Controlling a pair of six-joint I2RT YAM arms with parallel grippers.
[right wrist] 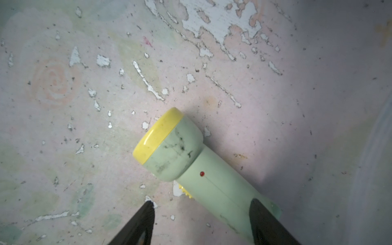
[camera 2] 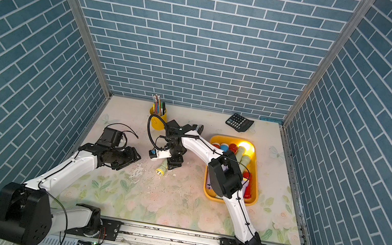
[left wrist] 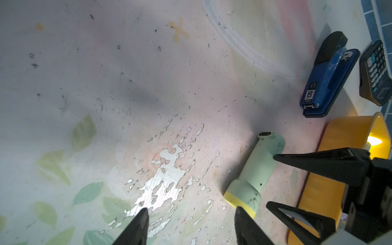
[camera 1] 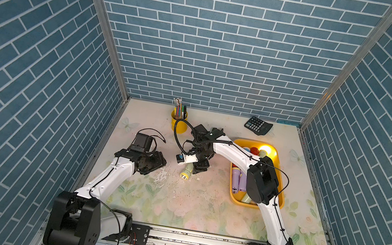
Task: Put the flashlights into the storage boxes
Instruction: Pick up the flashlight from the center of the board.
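The flashlight's body behind its head (camera 1: pixel 188 170) (right wrist: pixel 206 176) lies below my right gripper and shows between its open fingers, so the gripper comes down onto it next.
A pale green flashlight (camera 1: pixel 186 173) (camera 2: pixel 162 168) (right wrist: pixel 191 161) with a yellow head ring lies on the mat. My right gripper (camera 1: pixel 199 169) (right wrist: pixel 201 205) hangs open over its tail end, one fingertip (right wrist: pixel 257 206) above the body and the other beside it. My left gripper (camera 1: pixel 158 162) (left wrist: pixel 191 210) stands open to the left with nothing between its fingers. The orange-yellow storage box (camera 1: pixel 237 201) (camera 2: pixel 209 196) (left wrist: pixel 339 131) on the right holds several flashlights: lilac ones (camera 1: pixel 239 180), red ones (camera 2: pixel 248 191), a blue one (camera 2: pixel 224 148) and a lit one (camera 1: pixel 264 148). The right arm hides part of the box.
A yellow pen cup (camera 1: pixel 179 123) stands at the back and a black calculator (camera 1: pixel 258 125) lies at the back right. A dark blue stapler (left wrist: pixel 328 80) lies behind the green flashlight, hidden under the right arm in both top views.
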